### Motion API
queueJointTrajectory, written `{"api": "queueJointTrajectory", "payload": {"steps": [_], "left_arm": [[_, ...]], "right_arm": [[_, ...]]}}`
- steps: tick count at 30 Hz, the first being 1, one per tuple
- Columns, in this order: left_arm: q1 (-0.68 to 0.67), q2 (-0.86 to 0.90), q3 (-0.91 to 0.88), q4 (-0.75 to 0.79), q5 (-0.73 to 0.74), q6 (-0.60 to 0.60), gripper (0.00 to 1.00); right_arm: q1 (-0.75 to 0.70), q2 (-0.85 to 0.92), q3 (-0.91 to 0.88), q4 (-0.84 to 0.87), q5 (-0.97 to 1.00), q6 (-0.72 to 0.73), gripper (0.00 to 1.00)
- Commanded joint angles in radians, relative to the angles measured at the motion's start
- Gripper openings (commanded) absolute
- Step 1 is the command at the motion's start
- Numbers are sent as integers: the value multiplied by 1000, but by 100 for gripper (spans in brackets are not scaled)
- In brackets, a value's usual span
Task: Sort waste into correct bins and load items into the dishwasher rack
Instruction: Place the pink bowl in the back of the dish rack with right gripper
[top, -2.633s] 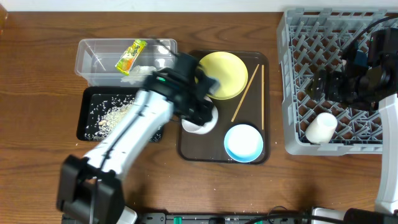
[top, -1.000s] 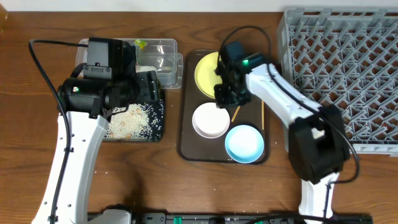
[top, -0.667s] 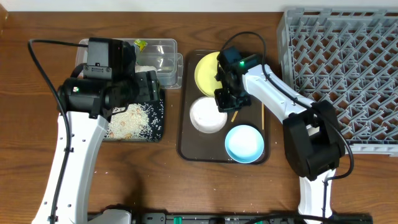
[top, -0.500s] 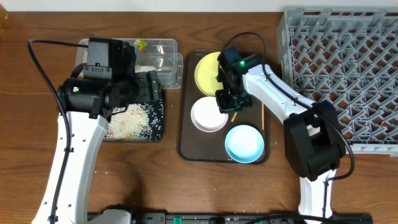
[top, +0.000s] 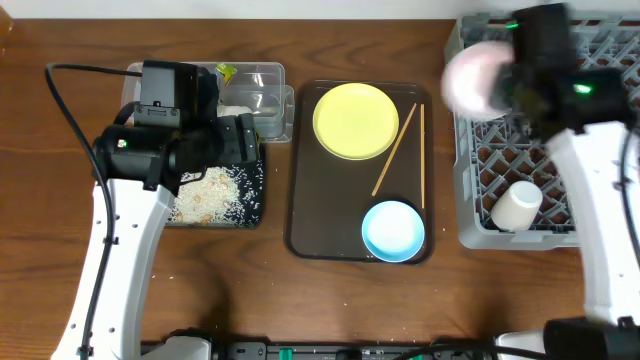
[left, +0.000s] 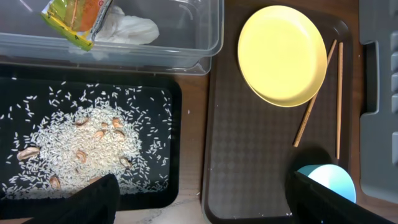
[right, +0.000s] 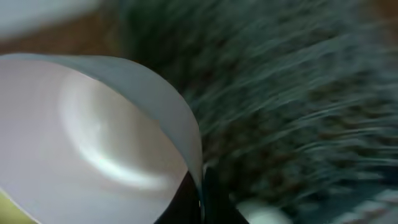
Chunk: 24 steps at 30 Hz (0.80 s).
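Observation:
My right gripper swings and turns away from the brown tray next and lowers the bowl into the rack's far corner (top: 485, 33), then releases it, as the cup (top: 517, 207) takes the near one.
My right gripper (right: 200, 194) is shut on the rim of the pinkish-white bowl (top: 472, 80), which hangs blurred over the left edge of the grey dishwasher rack (top: 560, 150). The bowl (right: 93, 137) fills the left half of the right wrist view. A white cup (top: 517, 207) lies in the rack. The yellow plate (top: 355, 120), two chopsticks (top: 395, 150) and the light blue bowl (top: 391, 228) sit on the brown tray. My left gripper (left: 205, 208) hovers open and holds nothing, above the gap between the black tray of rice (left: 81, 149) and the brown tray. The wrapper (left: 78, 15) and white scrap (left: 127, 28) lie in the clear tub (top: 250, 90).
The dark brown serving tray (top: 310, 200) lies mid-table between the bins and the rack. The black tray (top: 255, 210) sits just in front of the clear tub. My left arm (top: 130, 250) stretches along the table's left side.
The right gripper closed on the pinkish-white bowl's rim on the brown tray, then carried it up and right to the rack. The left arm moved up and left, its jaws now wide open.

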<state>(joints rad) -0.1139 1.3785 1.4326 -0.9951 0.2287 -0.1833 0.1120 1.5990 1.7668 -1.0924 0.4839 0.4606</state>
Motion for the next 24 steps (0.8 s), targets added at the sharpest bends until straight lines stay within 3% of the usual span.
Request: {"api": "queueJointTrajectory", "payload": {"steps": [1,11,12,18,24], "left_arm": [[4,2,-10,-3,-13,5,88],[4,2,-10,-3,-13,5,90],[4,2,-10,-3,-13,5,94],[4,2,-10,-3,-13,5,95],[4,2,-10,-3,-13,5,95]], "right_arm": [[-35,59,-7,95,356,27,1],[-6,311,-7,639,740,-358,1],[-5,340,-7,692,749,-387,1],[8,507,-7,963,746,-552,1],[51,630,-7,1121,715,-668,1]]}}
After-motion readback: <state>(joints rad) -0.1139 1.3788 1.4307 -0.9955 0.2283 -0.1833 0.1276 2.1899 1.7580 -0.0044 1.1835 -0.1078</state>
